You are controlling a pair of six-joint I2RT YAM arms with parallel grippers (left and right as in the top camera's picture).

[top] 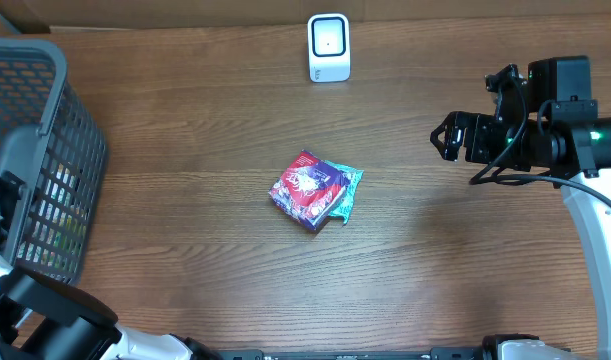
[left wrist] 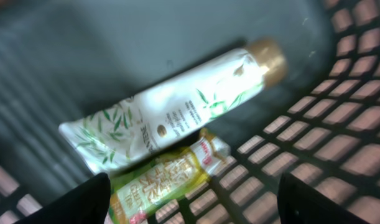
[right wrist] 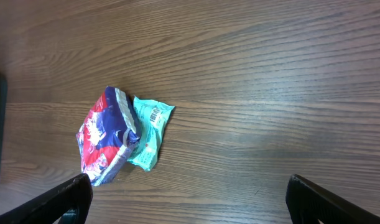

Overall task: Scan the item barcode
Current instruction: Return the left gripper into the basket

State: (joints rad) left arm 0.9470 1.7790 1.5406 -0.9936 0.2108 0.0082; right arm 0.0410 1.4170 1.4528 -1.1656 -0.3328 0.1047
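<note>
I will next move my left gripper deeper down and turn it slightly, so its open fingers come to both sides of the white tube's printed body [left wrist: 171, 110], since the tube lies slanted below them.
A white barcode scanner [top: 328, 47] stands at the table's far edge. In the middle of the table a red and blue packet [top: 307, 189] lies on a teal packet [top: 346, 190]. The right wrist view shows both, red and blue [right wrist: 106, 137] and teal [right wrist: 149, 134], with a barcode on the teal one. My right gripper [right wrist: 190, 202] hangs open over bare wood to their right [top: 450, 138]. My left gripper [left wrist: 196, 205] is open inside the basket. It hovers above a white tube with a gold cap [left wrist: 177, 109] and a yellow-green packet [left wrist: 162, 180], touching neither.
The grey mesh basket [top: 60, 150] fills the left side of the table, and the left arm [top: 45, 305] reaches up from the front left beside it. Its slatted wall [left wrist: 339, 112] rises close on the right of the left gripper.
</note>
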